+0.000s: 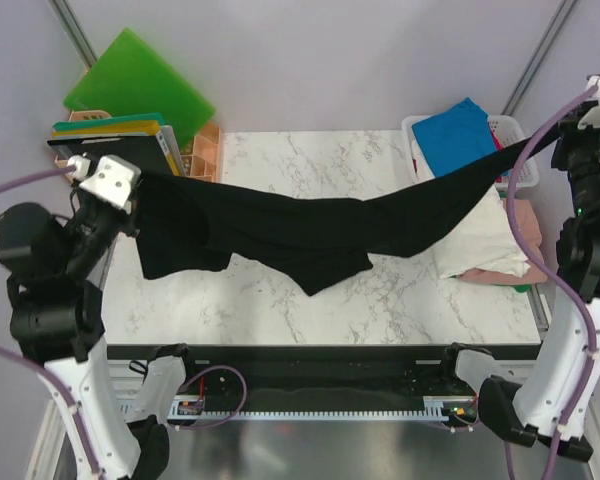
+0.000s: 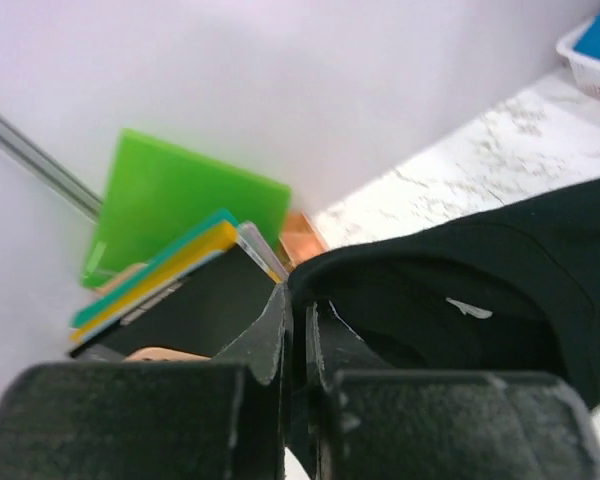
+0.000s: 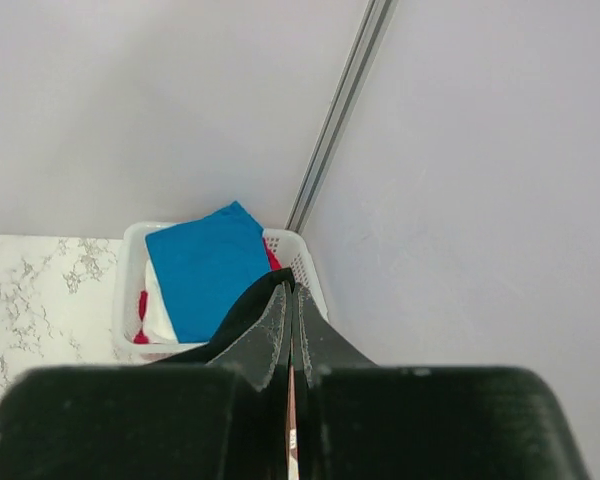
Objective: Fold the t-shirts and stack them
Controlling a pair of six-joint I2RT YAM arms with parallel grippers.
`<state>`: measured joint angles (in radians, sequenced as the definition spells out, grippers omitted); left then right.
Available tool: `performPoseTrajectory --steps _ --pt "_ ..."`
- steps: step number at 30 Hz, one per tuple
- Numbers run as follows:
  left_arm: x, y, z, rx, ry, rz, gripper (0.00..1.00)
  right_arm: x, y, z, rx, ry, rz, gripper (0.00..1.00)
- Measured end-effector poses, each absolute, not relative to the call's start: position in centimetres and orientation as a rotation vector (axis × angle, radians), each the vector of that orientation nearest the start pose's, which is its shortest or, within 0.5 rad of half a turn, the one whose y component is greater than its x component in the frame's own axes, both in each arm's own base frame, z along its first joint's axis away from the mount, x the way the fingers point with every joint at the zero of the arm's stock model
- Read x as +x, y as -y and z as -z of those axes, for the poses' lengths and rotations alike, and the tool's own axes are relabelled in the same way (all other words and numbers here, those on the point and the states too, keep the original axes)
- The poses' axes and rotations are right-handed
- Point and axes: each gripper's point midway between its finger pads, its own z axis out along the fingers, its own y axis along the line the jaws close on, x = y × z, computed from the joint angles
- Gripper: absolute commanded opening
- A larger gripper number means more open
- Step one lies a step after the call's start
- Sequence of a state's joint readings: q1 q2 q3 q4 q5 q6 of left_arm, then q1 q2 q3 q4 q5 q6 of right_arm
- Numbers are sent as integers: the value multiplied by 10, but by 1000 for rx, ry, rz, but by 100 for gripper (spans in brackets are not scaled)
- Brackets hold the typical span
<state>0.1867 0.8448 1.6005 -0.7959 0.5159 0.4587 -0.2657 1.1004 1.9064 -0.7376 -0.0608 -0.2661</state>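
Note:
The marble tabletop by the peach rack is below my left gripper, so it should lower the black cloth [image 2: 500, 270] there next and release it.
A large black t-shirt [image 1: 310, 235] hangs stretched above the marble table [image 1: 280, 310], sagging in the middle. My left gripper [image 1: 138, 182] is shut on its left end, and my right gripper [image 1: 558, 142] is shut on its right end, high by the wall. In the left wrist view the jaws [image 2: 298, 297] pinch the black cloth [image 2: 500, 270], whose white neck label [image 2: 470, 308] shows. In the right wrist view the gripper [image 3: 292, 292] clamps a black fold [image 3: 238, 318]. A bright blue t-shirt [image 1: 460, 135] lies in the white basket [image 1: 507, 128]. Folded white [image 1: 480, 245] and pink [image 1: 492, 275] t-shirts lie at the table's right.
A bright green plastic board [image 1: 135, 85] leans on the back wall at the left, above a stack of flat boards [image 1: 110, 135] and a peach rack [image 1: 205, 150]. The white basket [image 3: 132, 262] also holds white and red cloth. Metal frame posts run up both back corners.

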Motion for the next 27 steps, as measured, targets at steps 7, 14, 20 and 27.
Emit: performPoseTrajectory --steps 7,14,20,27 --pt "174 35 -517 589 -1340 -170 2 193 53 -583 -55 -1370 407 0" --pt "141 38 -515 578 -1321 -201 2 131 38 -603 -60 -1262 447 0" --pt "159 35 -485 582 -1413 -158 2 178 45 -546 -85 -1437 395 0" --pt "232 26 -401 593 -1699 0 2 288 70 -396 -101 -1861 277 0"
